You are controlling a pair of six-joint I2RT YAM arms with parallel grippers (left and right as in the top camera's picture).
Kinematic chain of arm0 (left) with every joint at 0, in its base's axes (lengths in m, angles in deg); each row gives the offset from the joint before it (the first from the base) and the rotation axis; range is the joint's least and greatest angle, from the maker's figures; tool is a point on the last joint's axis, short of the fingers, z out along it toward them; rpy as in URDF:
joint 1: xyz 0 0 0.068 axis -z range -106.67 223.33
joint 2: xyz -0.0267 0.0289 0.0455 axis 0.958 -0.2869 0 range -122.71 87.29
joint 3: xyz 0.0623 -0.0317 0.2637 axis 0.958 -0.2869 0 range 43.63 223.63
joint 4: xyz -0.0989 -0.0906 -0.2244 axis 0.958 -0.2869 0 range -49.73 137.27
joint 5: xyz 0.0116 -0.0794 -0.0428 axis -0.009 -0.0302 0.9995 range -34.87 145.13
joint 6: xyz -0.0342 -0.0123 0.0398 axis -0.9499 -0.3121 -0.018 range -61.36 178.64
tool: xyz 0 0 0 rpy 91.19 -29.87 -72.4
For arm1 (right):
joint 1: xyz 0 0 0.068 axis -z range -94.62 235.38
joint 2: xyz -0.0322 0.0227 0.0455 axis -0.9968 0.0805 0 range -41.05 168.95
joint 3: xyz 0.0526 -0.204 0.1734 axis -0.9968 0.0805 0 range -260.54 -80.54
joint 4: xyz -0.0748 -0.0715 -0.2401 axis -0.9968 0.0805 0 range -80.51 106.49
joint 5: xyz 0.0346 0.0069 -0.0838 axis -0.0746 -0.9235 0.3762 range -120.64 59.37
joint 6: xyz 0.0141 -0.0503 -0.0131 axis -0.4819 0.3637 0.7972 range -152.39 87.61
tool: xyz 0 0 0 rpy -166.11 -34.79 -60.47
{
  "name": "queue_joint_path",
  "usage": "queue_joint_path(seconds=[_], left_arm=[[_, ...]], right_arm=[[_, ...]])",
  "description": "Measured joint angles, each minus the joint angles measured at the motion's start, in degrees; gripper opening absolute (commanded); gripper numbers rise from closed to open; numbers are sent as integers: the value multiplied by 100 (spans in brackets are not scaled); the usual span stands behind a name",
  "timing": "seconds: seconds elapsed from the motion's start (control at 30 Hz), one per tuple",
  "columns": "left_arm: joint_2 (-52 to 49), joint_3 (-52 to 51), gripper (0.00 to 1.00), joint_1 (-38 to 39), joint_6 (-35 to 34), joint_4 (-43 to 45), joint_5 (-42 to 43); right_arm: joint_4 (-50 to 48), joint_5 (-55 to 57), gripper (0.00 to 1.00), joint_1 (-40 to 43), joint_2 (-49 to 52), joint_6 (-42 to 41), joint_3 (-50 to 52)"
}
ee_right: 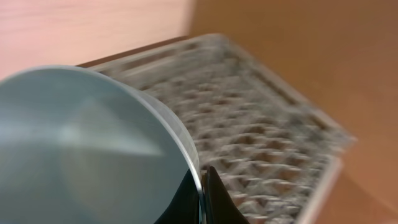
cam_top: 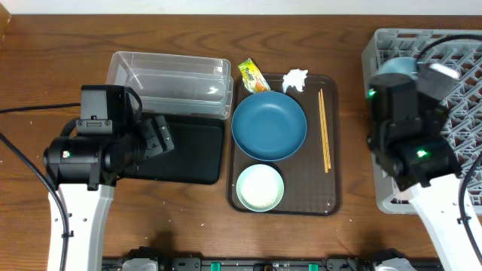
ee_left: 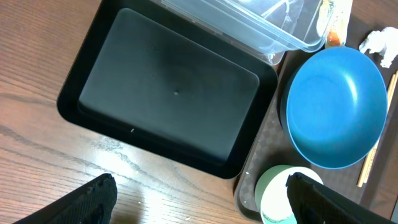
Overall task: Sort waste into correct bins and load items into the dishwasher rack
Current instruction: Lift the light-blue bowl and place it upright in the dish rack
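My right gripper shifts to its right in the overhead view next, lowers the bowl in and releases, since empty rack slots lie below and that way.
My right gripper [ee_right: 200, 196] is shut on the rim of the light blue bowl [ee_right: 81, 149], held over the grey dishwasher rack [ee_right: 261, 137]; from overhead the bowl [cam_top: 397, 68] shows above the rack [cam_top: 459, 53]. My left gripper [ee_left: 199, 199] is open and empty above the black tray [ee_left: 168, 87]. The blue plate [cam_top: 269, 126], pale green-white bowl [cam_top: 260, 187], chopsticks [cam_top: 324, 129], white tissue [cam_top: 294, 79] and snack wrapper [cam_top: 253, 76] lie on the brown serving tray [cam_top: 331, 197]. The clear tub [cam_top: 169, 80] stands behind the black tray [cam_top: 184, 150]. The pink-white cup is in the rack's front-left corner, mostly hidden by the right arm.
A few white grains [ee_left: 132, 130] lie on the black tray and on the wood near the left gripper. The right arm [cam_top: 410, 128] covers part of the rack. Cables run along the rack's far side.
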Motion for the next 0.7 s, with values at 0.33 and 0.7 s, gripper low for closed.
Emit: queue_joint_path(seconds=[0.33,0.7], left_arm=[[2,0,89,0,0,0,0],[0,-2,89,0,0,0,0]], right_arm=[[-1152,780,1,1759,1281,743,0],[-2938,1263,1,2734,2787,2765,2]])
